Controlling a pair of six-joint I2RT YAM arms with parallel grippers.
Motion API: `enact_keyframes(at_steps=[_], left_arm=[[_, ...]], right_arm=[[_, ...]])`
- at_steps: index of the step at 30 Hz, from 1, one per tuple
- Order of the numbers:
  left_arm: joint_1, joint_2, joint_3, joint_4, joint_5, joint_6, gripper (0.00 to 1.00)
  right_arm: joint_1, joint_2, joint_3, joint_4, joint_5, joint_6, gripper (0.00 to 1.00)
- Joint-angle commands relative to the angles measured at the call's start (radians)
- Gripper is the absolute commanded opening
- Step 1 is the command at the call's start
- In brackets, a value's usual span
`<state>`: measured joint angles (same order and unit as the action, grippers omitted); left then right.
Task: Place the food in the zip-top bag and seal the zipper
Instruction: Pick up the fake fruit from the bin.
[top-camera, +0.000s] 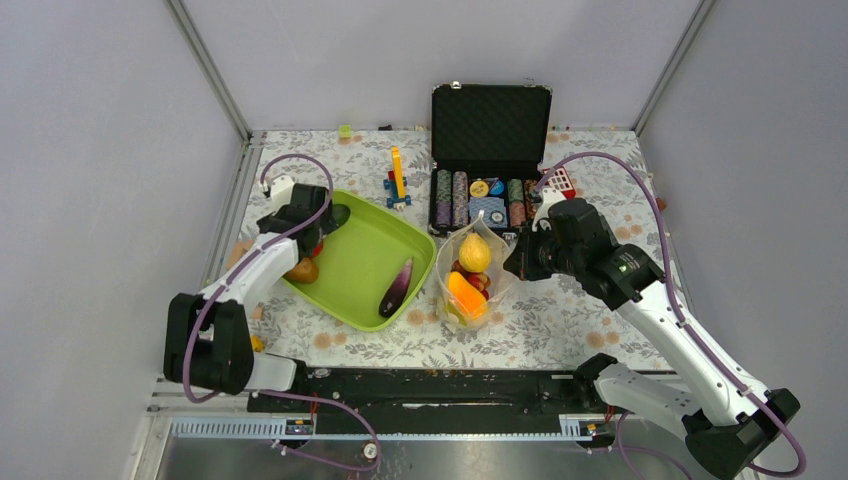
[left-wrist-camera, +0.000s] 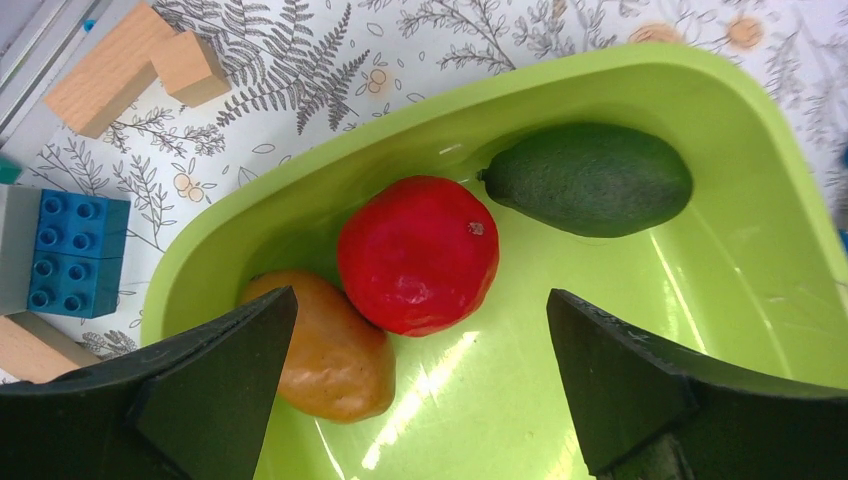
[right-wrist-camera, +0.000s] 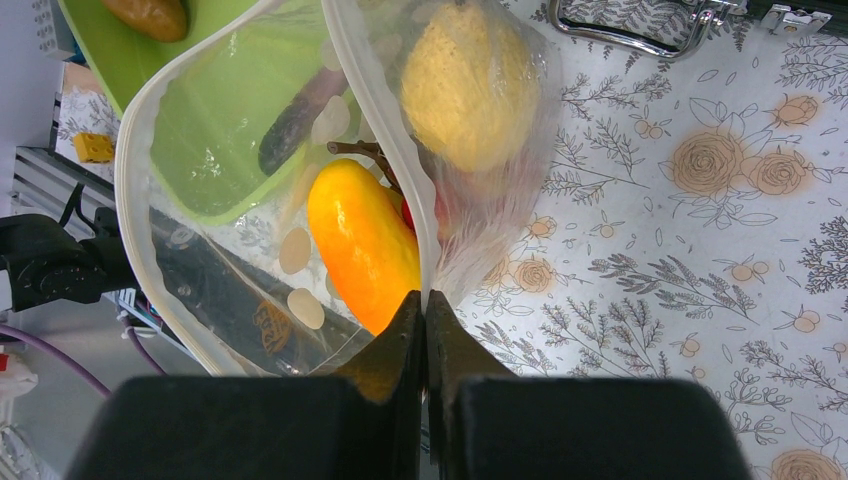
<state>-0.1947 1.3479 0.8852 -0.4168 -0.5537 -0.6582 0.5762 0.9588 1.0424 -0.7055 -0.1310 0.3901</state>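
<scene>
The red fruit (top-camera: 318, 248) (left-wrist-camera: 418, 255) is below and is narrower than the gap between my fingers, so I will lower my left gripper around its sides and close it.
The zip-top bag (top-camera: 470, 285) stands open in front of the black case, holding a yellow fruit (top-camera: 475, 252), an orange piece (top-camera: 466, 295) and red berries. My right gripper (top-camera: 515, 262) is shut on its rim (right-wrist-camera: 423, 300), and the bag's mouth (right-wrist-camera: 135, 200) gapes to the left. The lime-green tray (top-camera: 360, 250) holds a purple eggplant (top-camera: 397, 288), a red fruit (left-wrist-camera: 418, 255), a dark green one (left-wrist-camera: 590, 178) and an orange-brown one (left-wrist-camera: 330, 355). My left gripper (left-wrist-camera: 420, 310) is open just above the red fruit, at the tray's far left corner (top-camera: 315, 225).
The black case (top-camera: 490, 125) stands open at the back with poker chips (top-camera: 460, 198) in it. A yellow and blue toy (top-camera: 398, 180) lies beside it. A blue brick (left-wrist-camera: 75, 255) and wooden blocks (left-wrist-camera: 130, 60) lie left of the tray.
</scene>
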Motion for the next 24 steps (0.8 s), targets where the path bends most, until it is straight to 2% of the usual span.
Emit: enact_keyframes(at_steps=[1,9,18,24], left_arm=[[0.017,0.045,0.049,0.07,0.008,0.059,0.99],[0.057,0.093,0.032,0.161,0.112,0.13,0.99],[0.078,0.176,0.066,0.12,0.161,0.142,0.99],[0.081,0.23,0.092,0.119,0.225,0.143,0.92]], right_arm=[[0.005,-0.007,0.018,0.011,0.008,-0.027,0.0],[0.005,-0.003,0.016,0.013,0.015,-0.032,0.0],[0.004,-0.001,0.01,0.011,0.022,-0.033,0.0],[0.005,-0.015,0.008,0.012,0.033,-0.033,0.0]])
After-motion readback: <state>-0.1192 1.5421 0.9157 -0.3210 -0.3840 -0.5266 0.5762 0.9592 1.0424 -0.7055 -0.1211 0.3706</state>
